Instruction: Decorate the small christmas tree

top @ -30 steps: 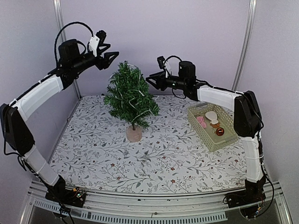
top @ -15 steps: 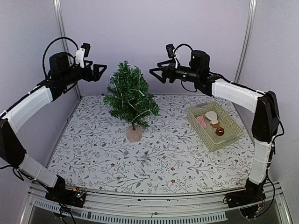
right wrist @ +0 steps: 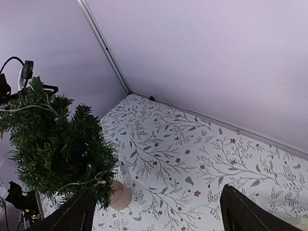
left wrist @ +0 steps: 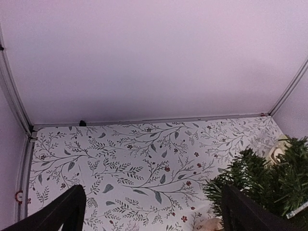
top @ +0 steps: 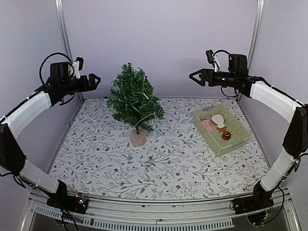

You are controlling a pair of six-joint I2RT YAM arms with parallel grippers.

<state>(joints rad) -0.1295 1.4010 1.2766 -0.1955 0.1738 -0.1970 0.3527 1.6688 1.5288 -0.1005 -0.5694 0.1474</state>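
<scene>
The ball lies below my right gripper in the basket. My gripper should next go down and to the right in the top view onto the brown ball (top: 226, 135).
The small christmas tree (top: 134, 98) stands upright on its pale round base (top: 138, 138) at the back middle of the table. A thin pale strand winds through its branches. My left gripper (top: 95, 80) hangs open in the air left of the treetop, well apart from it. In the left wrist view the gripper (left wrist: 154, 216) holds nothing, and the tree (left wrist: 269, 185) is at the lower right. My right gripper (top: 194, 77) hangs open to the right of the tree, high above the table. In the right wrist view it (right wrist: 159, 214) is empty, with the tree (right wrist: 53, 139) on the left.
A pale green basket (top: 206, 134) sits at the right of the table, holding a white ornament (top: 217, 118), a pink one (top: 208, 125) and a brown ball (top: 226, 136). Purple walls with metal posts (top: 63, 33) close in the back and sides. The tablecloth (top: 159, 163) has a leaf print.
Both grippers were close to the treetop, and both have opened. The left arm has drawn back to the left and lower, the right arm far to the right.
</scene>
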